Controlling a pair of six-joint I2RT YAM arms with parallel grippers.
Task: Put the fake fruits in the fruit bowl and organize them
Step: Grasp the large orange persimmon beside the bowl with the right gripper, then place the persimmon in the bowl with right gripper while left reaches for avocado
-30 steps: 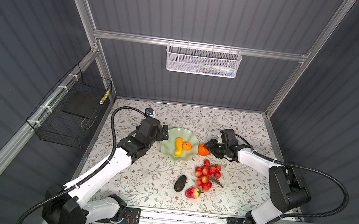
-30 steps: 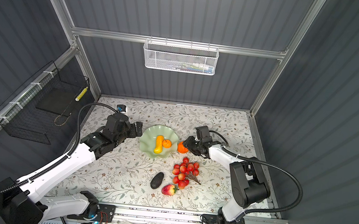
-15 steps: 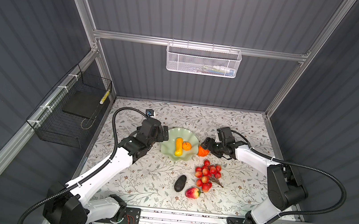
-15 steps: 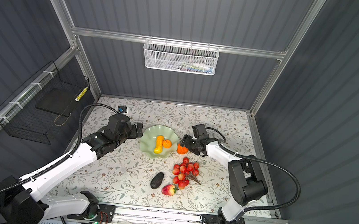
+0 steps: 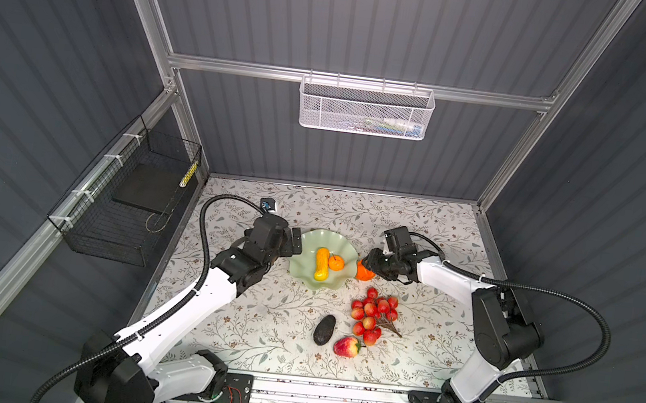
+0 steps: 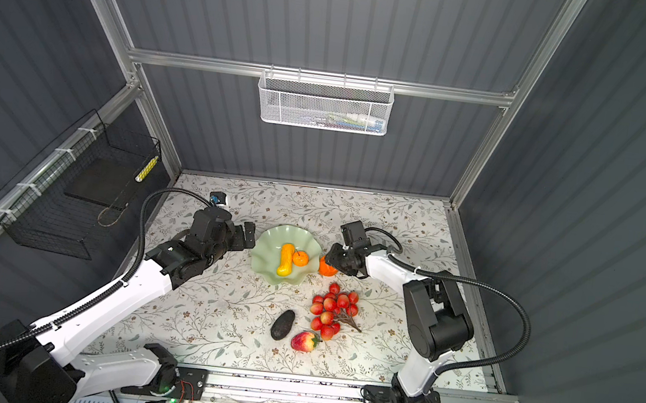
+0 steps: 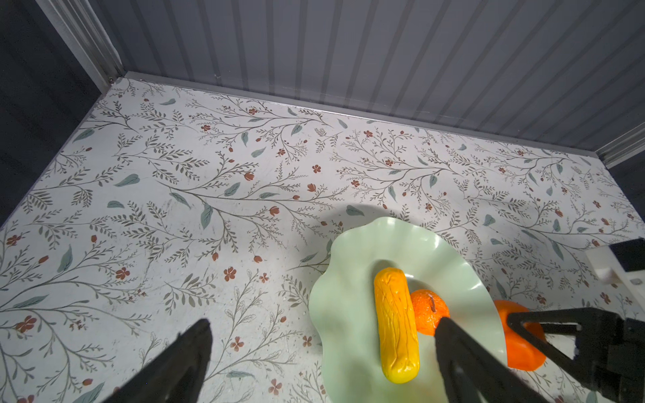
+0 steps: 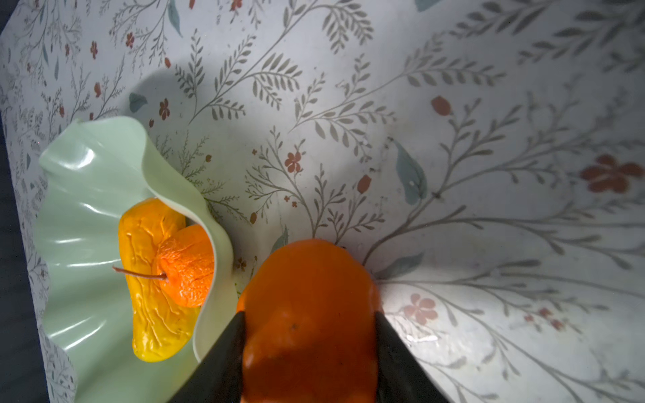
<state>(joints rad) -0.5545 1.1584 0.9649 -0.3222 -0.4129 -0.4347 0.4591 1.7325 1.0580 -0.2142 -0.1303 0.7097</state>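
My right gripper should rise over the bowl's rim, lower to the bowl's side beyond the yellow fruit (image 8: 84,262) and release the larger orange fruit, since that side is bare.
The mint-green fruit bowl (image 5: 307,251) (image 6: 268,254) holds a long yellow fruit (image 5: 321,264) (image 7: 396,324) and a small orange (image 5: 336,262) (image 8: 188,268). My right gripper (image 5: 368,264) (image 8: 310,315) is shut on the larger orange fruit (image 5: 364,274) (image 8: 307,279), just outside the bowl's right rim. At the bowl's left rim, my left gripper (image 5: 295,243) (image 7: 324,324) stands open with nothing in it. On the table nearer the front lie a bunch of small red fruits (image 5: 372,313), a dark avocado (image 5: 324,329) and a red strawberry-like fruit (image 5: 346,346).
A black wire basket (image 5: 124,203) hangs on the left wall and a white mesh basket (image 5: 364,109) on the back wall. A small blue-and-white object (image 5: 268,205) is mounted on the left arm's wrist. Metal frame posts edge the floral tabletop (image 5: 255,328).
The right gripper's jaws spread, then closed on the larger orange fruit, and the arm edged slightly toward the bowl. The left arm has stayed where it was, open.
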